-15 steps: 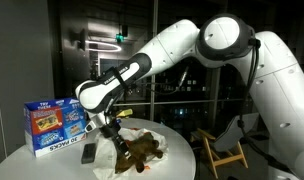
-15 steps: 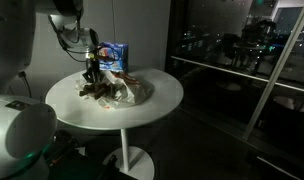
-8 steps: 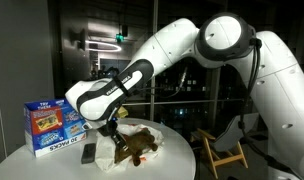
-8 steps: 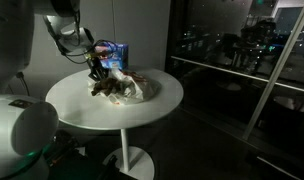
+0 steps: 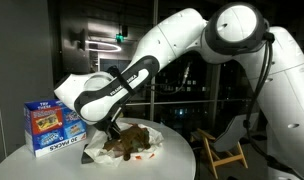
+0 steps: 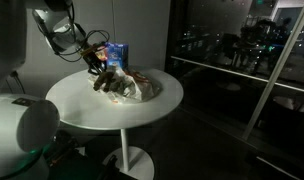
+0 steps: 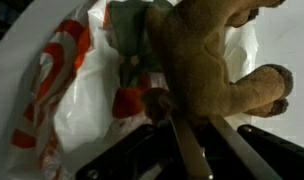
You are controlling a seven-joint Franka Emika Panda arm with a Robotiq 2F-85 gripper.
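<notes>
The robot's gripper should next lower the toy onto the crumpled white plastic bag (image 5: 140,155) (image 7: 89,115) and let go of its lower part there, as the bag spreads just below the gripper and the toy.
My gripper (image 7: 197,135) is shut on the lower part of a brown plush toy (image 7: 207,55). The toy hangs just over a crumpled white plastic bag with orange-red print (image 7: 57,85). In both exterior views the gripper (image 5: 111,139) (image 6: 96,71) holds the toy (image 5: 130,142) (image 6: 116,82) low above the round white table (image 5: 22,160) (image 6: 102,110), with the bag (image 5: 152,152) (image 6: 142,90) beneath and beside it. Whether the bag is pinched along with the toy cannot be told.
A blue printed box (image 5: 54,122) (image 6: 115,54) stands upright at the back of the table, close behind the gripper. A wooden chair frame (image 5: 218,150) stands beyond the table. Dark glass windows surround the scene.
The arm has swung toward the blue box, carrying the plush toy up and along with it. The bag has shifted with the toy.
</notes>
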